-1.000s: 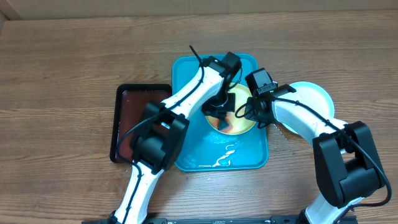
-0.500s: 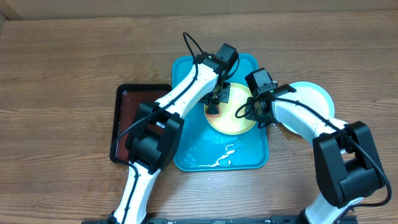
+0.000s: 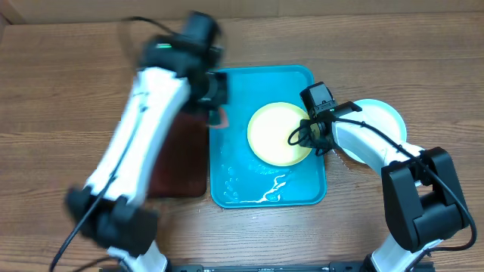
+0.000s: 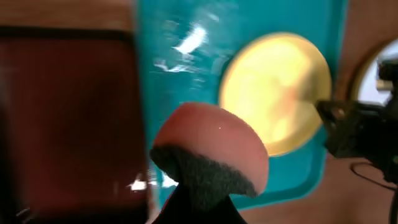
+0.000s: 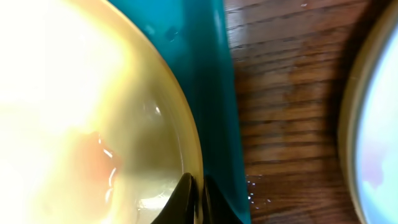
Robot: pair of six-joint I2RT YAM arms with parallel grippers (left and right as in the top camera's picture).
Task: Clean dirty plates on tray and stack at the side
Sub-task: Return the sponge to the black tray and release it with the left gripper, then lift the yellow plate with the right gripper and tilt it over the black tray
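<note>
Next I should move my left gripper to the left in the overhead view and down over the black tray, whose open inside [image 3: 179, 156] [image 4: 67, 126] has room for the pink sponge.
A pale yellow-green plate [image 3: 278, 134] [image 4: 277, 93] lies in the turquoise tray [image 3: 234, 162] [image 4: 186, 68]. In the right wrist view a faint reddish smear shows on this plate [image 5: 93, 112]. My right gripper [image 3: 310, 140] [image 5: 198, 200] is shut on the plate's right rim, one finger inside it and one outside. My left gripper [image 3: 215, 102] [image 4: 200, 202], blurred, hangs over the tray's left edge. It is shut on a pink sponge [image 3: 218, 115] [image 4: 211, 146] with a dark scrub layer. A white-bluish plate [image 3: 382, 119] [image 5: 376, 124] rests on the table right of the tray.
A black tray with a reddish-brown inside [image 3: 178, 155] [image 4: 68, 118] sits left of the turquoise tray, mostly under my left arm. Water streaks [image 3: 271, 189] glisten on the turquoise tray's front part. Wooden table [image 3: 60, 91] surrounds everything.
My left arm has swung quickly left off the yellow-green plate with the sponge, ending over the turquoise tray's left edge. My right gripper and the plate have stayed put.
</note>
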